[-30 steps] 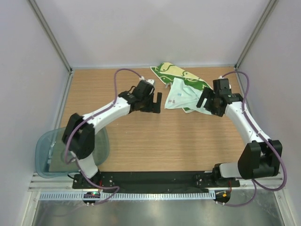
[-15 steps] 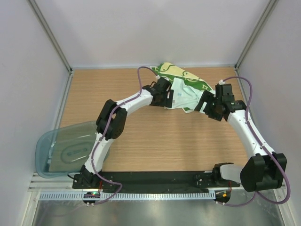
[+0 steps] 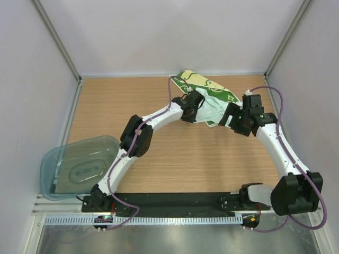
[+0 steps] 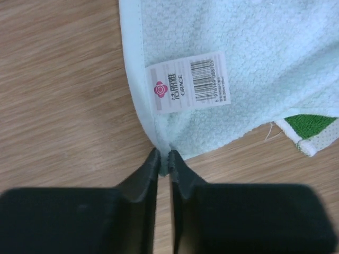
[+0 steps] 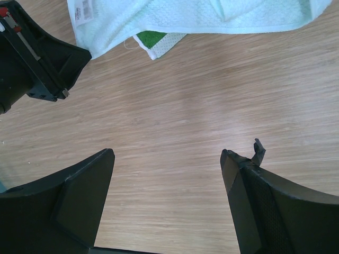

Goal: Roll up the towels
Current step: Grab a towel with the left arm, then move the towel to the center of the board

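Observation:
I will bring my right gripper down and to the left in the top view onto the mint-blue towel next, because the towel stretches below it on that side.
The pale mint-blue towel lies crumpled at the back of the table, partly on top of the green patterned towel. My left gripper is shut on the near corner of the mint-blue towel, just below its white barcode label. In the top view the left gripper sits at the towel's left edge. A corner of the green towel peeks out on the right. My right gripper stands open over bare wood, just short of the mint-blue towel, and right of it in the top view.
A translucent teal-grey plastic bin sits at the table's near-left edge. Pale walls and metal posts close in the back and sides. The left arm's black wrist shows in the right wrist view, close to the towels.
My left arm has reached right to the mint-blue towel and its jaws have shut on the corner. The right arm shifted slightly and stayed open.

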